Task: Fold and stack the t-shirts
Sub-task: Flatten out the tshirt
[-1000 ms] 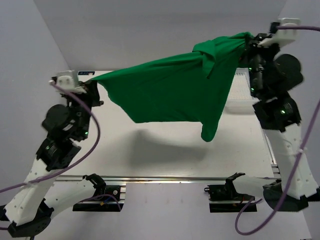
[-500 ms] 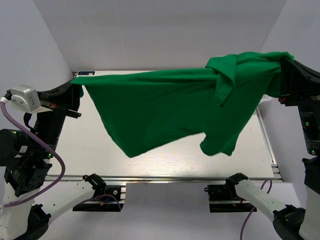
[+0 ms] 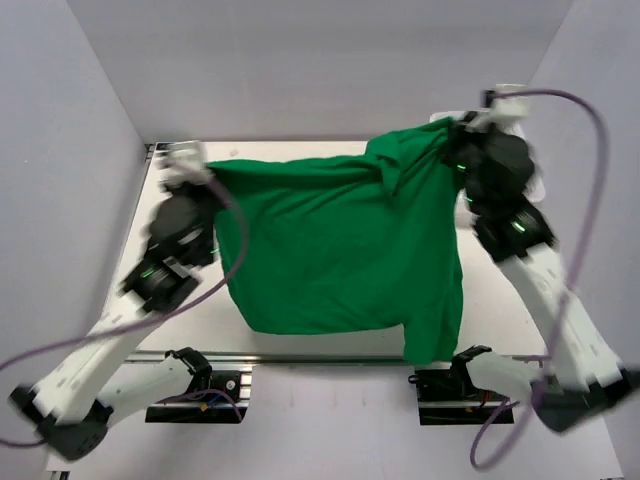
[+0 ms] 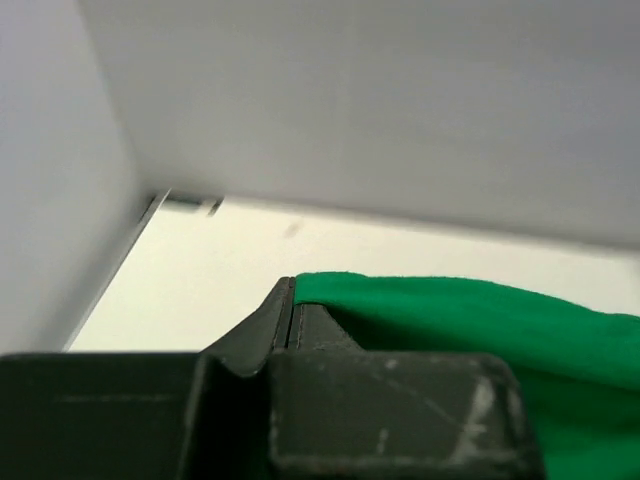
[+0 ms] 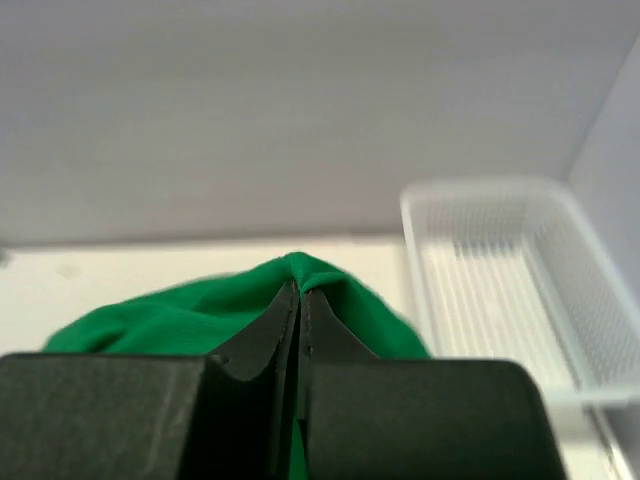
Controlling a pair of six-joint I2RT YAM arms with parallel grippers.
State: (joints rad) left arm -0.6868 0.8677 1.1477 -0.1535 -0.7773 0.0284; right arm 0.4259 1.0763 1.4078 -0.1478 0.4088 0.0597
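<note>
The green t-shirt hangs stretched above the white table, so the left gripper will next lower the pinched corner and carry it outward onto the table's far part (image 3: 214,156) (image 4: 268,243).
A bright green t-shirt (image 3: 340,250) hangs stretched between my two arms above the table, its lower edge drooping toward the near edge and one corner dangling at the right front. My left gripper (image 3: 208,170) is shut on the shirt's upper left corner; the left wrist view shows the green fabric (image 4: 470,310) pinched at the left gripper's (image 4: 290,290) tips. At the back right, my right gripper (image 3: 448,128) is shut on a bunched upper corner. In the right wrist view, the cloth (image 5: 190,315) folds over the right gripper's (image 5: 301,291) closed tips.
A white mesh basket (image 5: 520,270) stands at the table's back right, just right of the right gripper. The white tabletop (image 3: 190,310) lies beneath the shirt, with grey walls on three sides. The arm bases and purple cables sit at the near edge.
Both arms have swung inward and back toward the far side, carrying the shirt with them. The shirt now hangs lower and less taut, its lower edge nearer the table's front.
</note>
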